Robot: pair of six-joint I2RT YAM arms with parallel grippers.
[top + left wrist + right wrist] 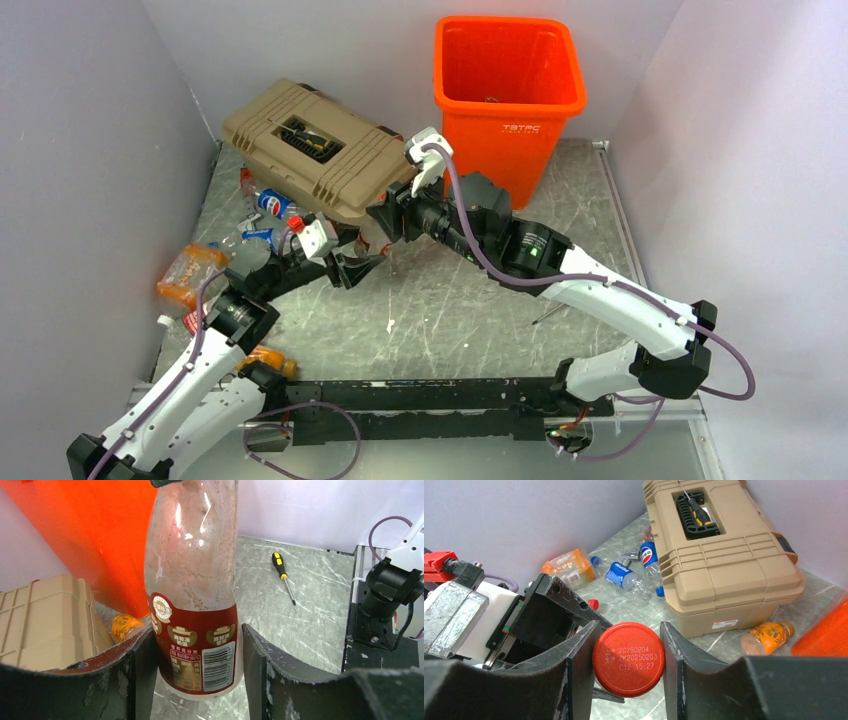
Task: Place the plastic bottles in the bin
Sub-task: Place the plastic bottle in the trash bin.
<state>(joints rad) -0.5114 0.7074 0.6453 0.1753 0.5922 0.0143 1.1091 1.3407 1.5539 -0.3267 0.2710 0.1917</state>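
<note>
The bin's sides stand tall, so my right gripper will next lift the bottle by its cap, swing outward over the bin's open top [508,68] and lower to release the bottle.
A clear plastic bottle [192,570] with a dark red label and a red cap [629,659] is held between my two grippers, high over the table. My left gripper [197,680] is shut around its base. My right gripper [626,665] is shut on the cap. In the top view both grippers meet in front of the toolbox, left [350,266] and right [386,218], and hide the bottle. The orange bin [515,150] stands at the back, behind my right arm, and also shows in the left wrist view [90,540].
A tan toolbox [310,150] lies at the back left. Pepsi bottles [621,575] and an orange package [185,275] lie left of it. A small orange bottle [769,636] lies between the toolbox and the bin. A screwdriver [283,575] lies on the table to the right.
</note>
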